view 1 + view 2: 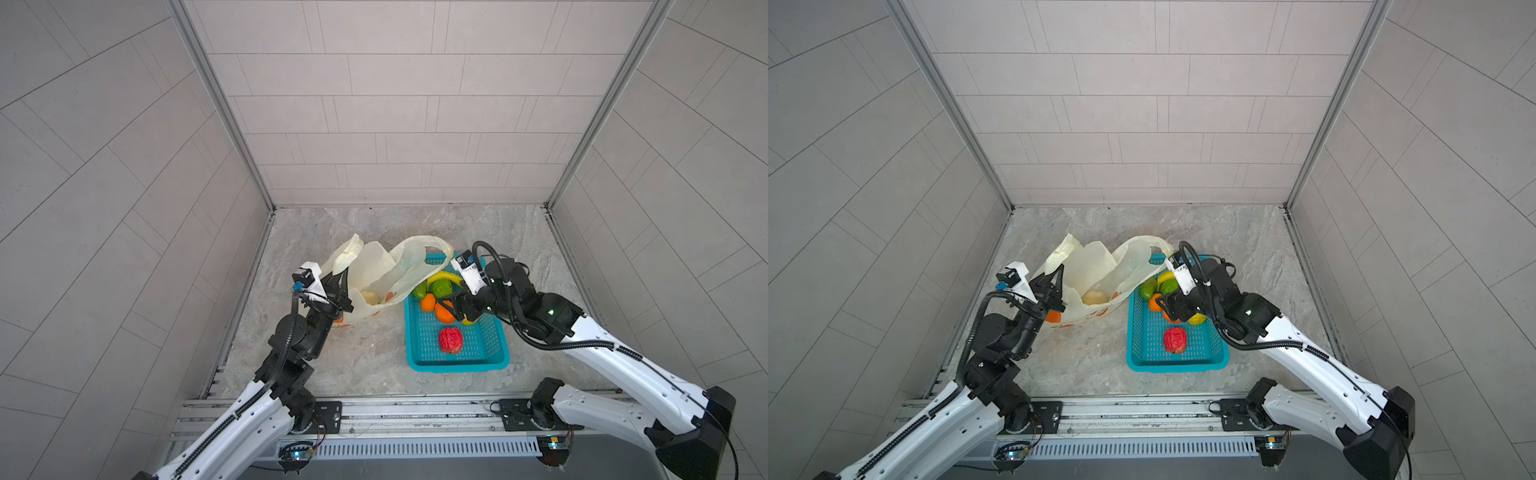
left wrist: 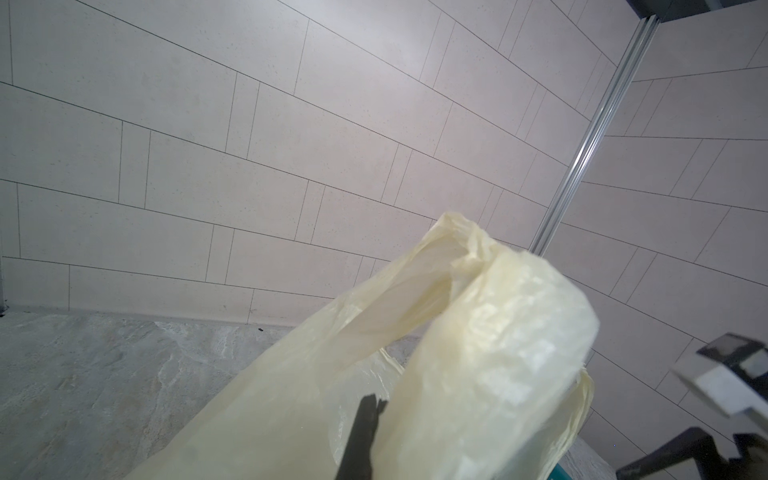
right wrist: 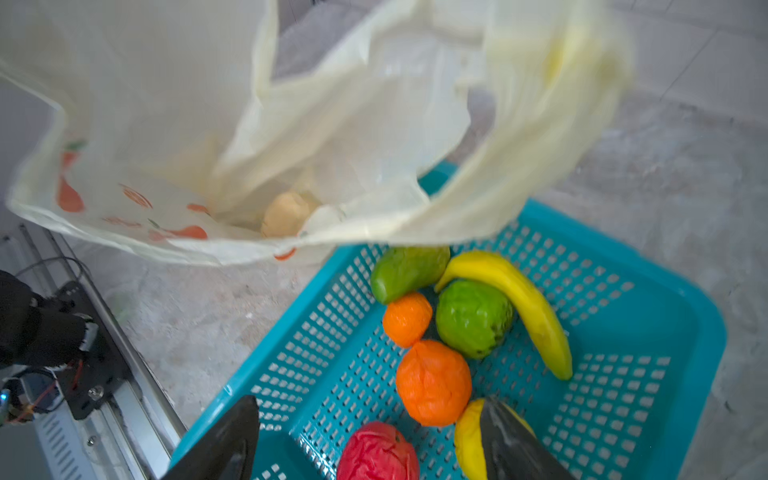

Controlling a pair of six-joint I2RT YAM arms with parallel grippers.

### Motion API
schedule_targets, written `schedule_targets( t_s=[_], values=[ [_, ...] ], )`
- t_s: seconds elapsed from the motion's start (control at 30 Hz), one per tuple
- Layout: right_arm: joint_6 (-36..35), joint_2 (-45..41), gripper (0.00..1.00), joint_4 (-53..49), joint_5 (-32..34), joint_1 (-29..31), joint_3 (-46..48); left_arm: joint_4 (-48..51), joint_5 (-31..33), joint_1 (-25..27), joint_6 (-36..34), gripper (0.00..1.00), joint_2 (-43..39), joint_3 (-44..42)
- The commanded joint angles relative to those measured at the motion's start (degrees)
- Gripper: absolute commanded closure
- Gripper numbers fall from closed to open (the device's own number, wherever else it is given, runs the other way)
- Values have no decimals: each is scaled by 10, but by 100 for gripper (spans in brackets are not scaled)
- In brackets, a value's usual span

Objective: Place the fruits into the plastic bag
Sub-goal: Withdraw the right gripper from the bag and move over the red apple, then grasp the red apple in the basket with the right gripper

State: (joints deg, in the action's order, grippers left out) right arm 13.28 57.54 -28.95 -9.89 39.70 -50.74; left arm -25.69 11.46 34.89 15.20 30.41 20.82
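Observation:
My right gripper draws back toward the base next and lowers open fingers around the bumpy red ball [image 1: 450, 340] [image 3: 376, 453], which lies below, clear of other fruits.
The cream plastic bag [image 1: 374, 266] stands open left of the basket, and my left gripper [image 2: 368, 415] is shut on its near rim, holding it up. One pale fruit [image 3: 286, 214] lies inside the bag. In the teal basket [image 1: 457, 368] lie a banana [image 3: 519, 303], two green fruits [image 3: 473, 318], a small orange [image 3: 407, 318], a large orange [image 3: 434, 382], a bumpy red ball [image 3: 376, 453] and a lemon [image 3: 467, 436]. My right gripper [image 3: 368, 401] hangs open over the basket. One of its fingers [image 3: 511, 440] covers part of the lemon, and it grips nothing.
A bag handle loop [image 1: 432, 245] droops over the basket's far left corner. Tiled walls close in the marble floor [image 1: 519, 232] at the back and both sides. A metal rail [image 1: 395, 411] with both arm bases runs along the front edge.

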Motion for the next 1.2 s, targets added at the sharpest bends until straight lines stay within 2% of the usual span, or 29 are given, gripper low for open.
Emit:
schedule_targets(
  t_s=[0.0,0.17,0.33,0.8,1.07,1.17],
  values=[
    [2,5,21,-34,15,8,29,-26,4,2,-3,100,4,7],
    [-26,69,19,-57,42,18,41,-27,2,2,1,100,9,9],
    [-45,92,16,-49,35,39,59,-22,1,2,-5,100,10,13],
    [-38,189,14,-42,57,54,53,-25,-6,2,-9,100,16,12],
    [-41,250,19,-75,63,54,24,-26,-2,2,-8,100,10,5],
    [-42,260,25,-79,62,54,16,-25,-3,2,-8,100,9,5]
  ],
)
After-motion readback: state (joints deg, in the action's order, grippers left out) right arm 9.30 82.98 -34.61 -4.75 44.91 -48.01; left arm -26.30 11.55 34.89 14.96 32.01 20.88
